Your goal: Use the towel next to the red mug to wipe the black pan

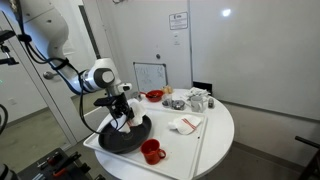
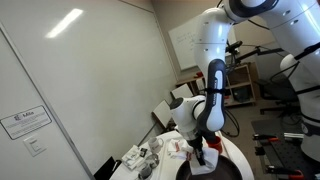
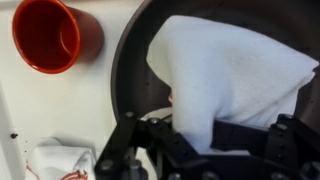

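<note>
The hanging end of the bunched white towel is already draped on the black pan's bottom. My gripper will go down there next and let go of the towel.
The black pan (image 1: 126, 137) lies on a white tray at the table's near side; its rim also shows in the wrist view (image 3: 128, 70). My gripper (image 1: 122, 115) hangs over the pan, shut on the white towel (image 3: 230, 75), which drapes down into the pan. In an exterior view the towel (image 1: 126, 122) shows as a white and red bunch under the fingers. The red mug (image 1: 152, 151) stands just in front of the pan, and in the wrist view (image 3: 52, 36) it sits at the upper left. In an exterior view my gripper (image 2: 197, 152) hides a small part of the pan.
A smaller folded white cloth with red marks (image 1: 185, 125) lies on the table, and also shows in the wrist view (image 3: 55, 162). A shallow red bowl (image 1: 154, 96) and several cups and jars (image 1: 197, 100) stand at the back. The round table's edge (image 1: 225, 140) is near.
</note>
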